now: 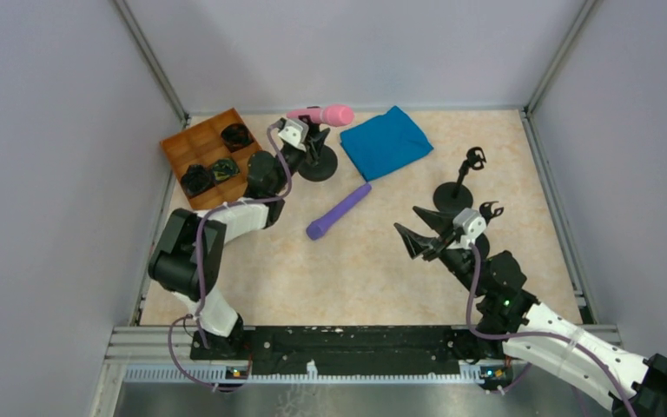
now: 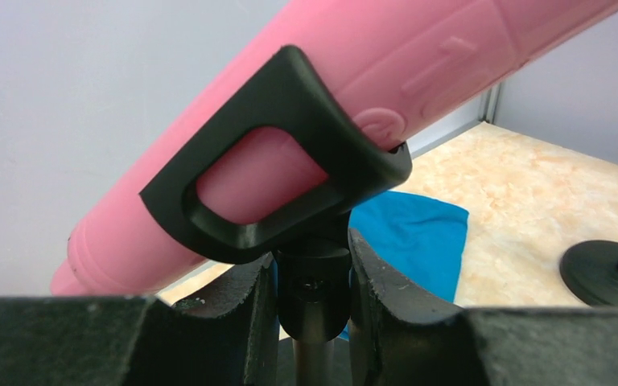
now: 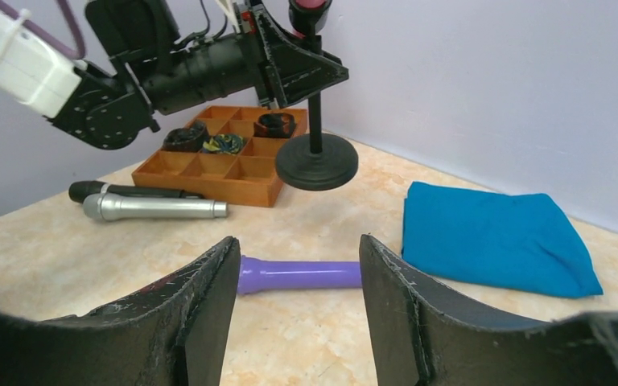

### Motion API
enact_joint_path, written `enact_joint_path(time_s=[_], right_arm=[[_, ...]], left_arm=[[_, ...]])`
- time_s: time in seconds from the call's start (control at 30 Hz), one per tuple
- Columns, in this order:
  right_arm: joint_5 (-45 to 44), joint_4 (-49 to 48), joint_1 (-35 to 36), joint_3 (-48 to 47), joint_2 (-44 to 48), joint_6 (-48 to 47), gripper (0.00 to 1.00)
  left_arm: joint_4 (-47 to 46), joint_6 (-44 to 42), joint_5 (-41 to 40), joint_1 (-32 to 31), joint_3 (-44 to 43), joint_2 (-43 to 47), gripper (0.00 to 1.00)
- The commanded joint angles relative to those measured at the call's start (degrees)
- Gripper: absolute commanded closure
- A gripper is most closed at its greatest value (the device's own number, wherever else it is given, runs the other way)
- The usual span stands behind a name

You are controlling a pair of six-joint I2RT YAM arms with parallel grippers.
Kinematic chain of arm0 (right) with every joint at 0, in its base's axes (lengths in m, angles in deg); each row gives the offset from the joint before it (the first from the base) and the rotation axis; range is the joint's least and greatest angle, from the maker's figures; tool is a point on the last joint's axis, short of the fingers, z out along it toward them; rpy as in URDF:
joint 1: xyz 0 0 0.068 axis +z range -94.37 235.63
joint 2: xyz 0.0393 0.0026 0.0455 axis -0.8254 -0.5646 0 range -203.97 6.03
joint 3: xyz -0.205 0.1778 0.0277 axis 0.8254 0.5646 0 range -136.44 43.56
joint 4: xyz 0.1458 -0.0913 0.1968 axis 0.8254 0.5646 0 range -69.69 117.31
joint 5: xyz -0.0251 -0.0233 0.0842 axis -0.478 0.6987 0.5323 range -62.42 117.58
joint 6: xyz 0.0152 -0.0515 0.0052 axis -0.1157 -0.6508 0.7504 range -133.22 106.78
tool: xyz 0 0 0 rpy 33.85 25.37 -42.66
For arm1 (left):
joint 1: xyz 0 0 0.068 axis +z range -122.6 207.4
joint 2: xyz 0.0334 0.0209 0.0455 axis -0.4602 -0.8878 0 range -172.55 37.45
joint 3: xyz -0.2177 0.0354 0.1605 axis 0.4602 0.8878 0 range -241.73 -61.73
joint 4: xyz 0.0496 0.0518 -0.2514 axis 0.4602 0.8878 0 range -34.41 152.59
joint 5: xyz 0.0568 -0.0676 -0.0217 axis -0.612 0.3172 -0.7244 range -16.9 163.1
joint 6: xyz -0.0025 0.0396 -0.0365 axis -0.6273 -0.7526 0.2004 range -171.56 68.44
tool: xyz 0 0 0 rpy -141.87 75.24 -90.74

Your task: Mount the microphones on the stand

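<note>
The stand comes down in my left gripper next, away from my base toward the back wall, and lands beside the tray, where the gripper will open.
The pink microphone (image 1: 323,115) (image 2: 386,72) lies tilted in the black clip (image 2: 290,161) atop a stand (image 1: 318,163) at the back. My left gripper (image 1: 306,139) (image 2: 312,261) is shut on that stand's neck (image 2: 314,289), just under the clip. The purple microphone (image 1: 339,211) (image 3: 298,274) lies flat mid-table. My right gripper (image 1: 412,236) (image 3: 298,241) hovers open near it, holding nothing, a little short of its handle end. A silver-grey microphone (image 3: 153,208) and a black one (image 3: 121,191) lie side by side in front of the tray; the top view hides them under my left arm.
An orange compartment tray (image 1: 211,156) (image 3: 233,173) with dark items sits at the back left. A folded blue cloth (image 1: 386,142) (image 3: 491,233) lies right of the pink microphone's stand. An empty stand (image 1: 453,198) stands at the right, and another clip (image 1: 490,210) shows behind my right gripper.
</note>
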Motion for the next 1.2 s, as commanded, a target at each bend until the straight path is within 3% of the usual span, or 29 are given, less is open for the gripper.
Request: enact_joint_path(time_s=[0.0,0.57,0.9,1.03,1.17], right_arm=[[-1.07,-0.03,1.12,-0.29,-0.73,0.08,0.45],[-1.72,3.54,1.12,-0.88,-0.28,0.98,0.45],[-0.66,4.80,1.04,-0.87,-0.12,2.90,0.45],[-0.70,5.35,1.00,-0.79,0.61,2.63,0.44],[-1.12,6.04,1.08,-0.47,1.37,2.36,0.44]], left_arm=[[-12.85,5.89,2.59,2.96,-7.26,-4.91,1.00],[-8.40,7.03,2.35,9.11,-27.53,-26.36,1.00],[-7.55,9.78,-0.81,10.77,-30.23,-33.24,1.00],[-8.35,9.36,-1.05,10.81,-29.33,-34.52,0.91],[-8.53,9.15,-1.95,10.81,-28.02,-34.45,0.67]])
